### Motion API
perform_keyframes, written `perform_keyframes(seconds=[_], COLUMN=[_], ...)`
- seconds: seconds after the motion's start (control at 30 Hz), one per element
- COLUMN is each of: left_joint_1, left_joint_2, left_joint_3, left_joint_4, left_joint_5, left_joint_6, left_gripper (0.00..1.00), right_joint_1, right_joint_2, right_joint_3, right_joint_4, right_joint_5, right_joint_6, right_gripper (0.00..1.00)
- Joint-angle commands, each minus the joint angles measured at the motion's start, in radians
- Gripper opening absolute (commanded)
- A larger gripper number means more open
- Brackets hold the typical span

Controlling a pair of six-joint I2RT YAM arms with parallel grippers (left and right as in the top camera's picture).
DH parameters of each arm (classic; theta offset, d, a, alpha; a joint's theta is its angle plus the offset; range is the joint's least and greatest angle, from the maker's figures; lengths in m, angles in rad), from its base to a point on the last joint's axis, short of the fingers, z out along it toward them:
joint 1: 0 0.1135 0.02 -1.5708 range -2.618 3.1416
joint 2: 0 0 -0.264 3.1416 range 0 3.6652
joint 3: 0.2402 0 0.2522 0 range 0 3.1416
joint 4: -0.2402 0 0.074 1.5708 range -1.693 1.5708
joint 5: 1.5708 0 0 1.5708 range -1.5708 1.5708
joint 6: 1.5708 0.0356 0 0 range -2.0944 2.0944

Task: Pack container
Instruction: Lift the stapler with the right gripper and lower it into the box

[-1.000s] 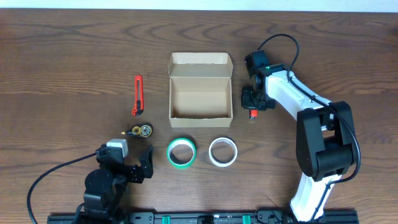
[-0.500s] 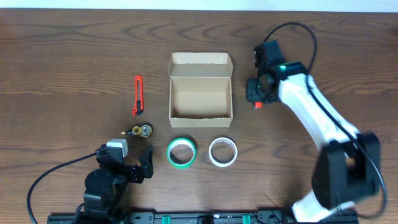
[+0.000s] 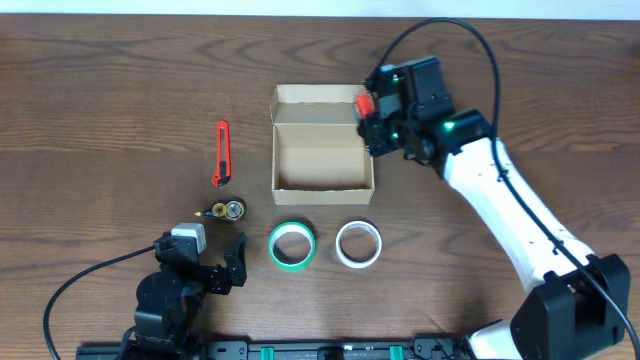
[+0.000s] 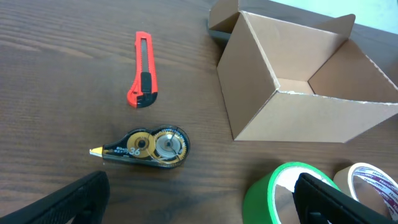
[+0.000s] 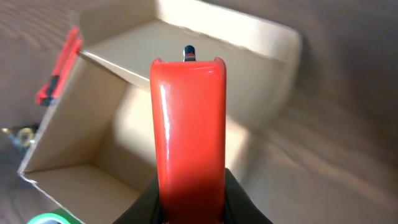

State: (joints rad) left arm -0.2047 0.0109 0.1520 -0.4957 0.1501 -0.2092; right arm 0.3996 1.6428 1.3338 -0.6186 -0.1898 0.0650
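My right gripper should next move the red plastic object from the box's far corner over the box's open middle and down toward the box's bottom.
The container (image 3: 320,165) is a small tan cardboard box that stands open at the table's middle, its flap lid folded back on the far side. It also shows in the left wrist view (image 4: 298,115) and the right wrist view (image 5: 118,118). My right gripper (image 3: 372,120) hangs over the box's far right corner, shut on a red plastic object (image 3: 364,103) with a small dark tip (image 5: 188,53). The red object fills the right wrist view between the black fingers (image 5: 249,208). My left gripper (image 3: 200,255) rests open at the near left, nothing between its fingers (image 4: 74,199).
A red box cutter (image 3: 221,153) lies left of the box. A correction tape dispenser (image 3: 226,210) sits nearer to me. A green tape roll (image 3: 291,245) and a white tape roll (image 3: 358,244) lie in front of the box, the green one by my left gripper's right finger.
My right arm has lifted the red object from the table right of the box and carried it left, over the box's far right corner. The left arm has not moved.
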Motion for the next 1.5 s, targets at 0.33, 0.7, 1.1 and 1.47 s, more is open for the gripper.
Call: perform_keyframes(seconds=[0.33,0.7,1.1,1.47], left_joint_1=[-0.003,-0.003,-0.003,-0.003], left_joint_2=[-0.006,-0.006,-0.006,-0.006], left_joint_3=[-0.014,-0.014,-0.014,-0.014], left_joint_4=[0.002,0.002,0.002,0.002], left_joint_5=[-0.004,-0.004,-0.004,-0.004], left_joint_6=[0.006,0.006,0.006,0.006], left_gripper=[0.95,0.95,0.95,0.95], right_joint_1=[0.114,0.198,0.224,0.224], right_joint_2=[0.311,0.41,0.507,0.529], right_joint_3=[0.327,0.386,0.385,0.385], right_joint_4=[-0.18,-0.308,-0.322,-0.276], right_joint_5=[0.003,0.093,0.133,0.134], right_joint_6=[-0.219,-0.404,-0.444,-0.444], right_gripper=[0.17,0.13,0.14,0.27])
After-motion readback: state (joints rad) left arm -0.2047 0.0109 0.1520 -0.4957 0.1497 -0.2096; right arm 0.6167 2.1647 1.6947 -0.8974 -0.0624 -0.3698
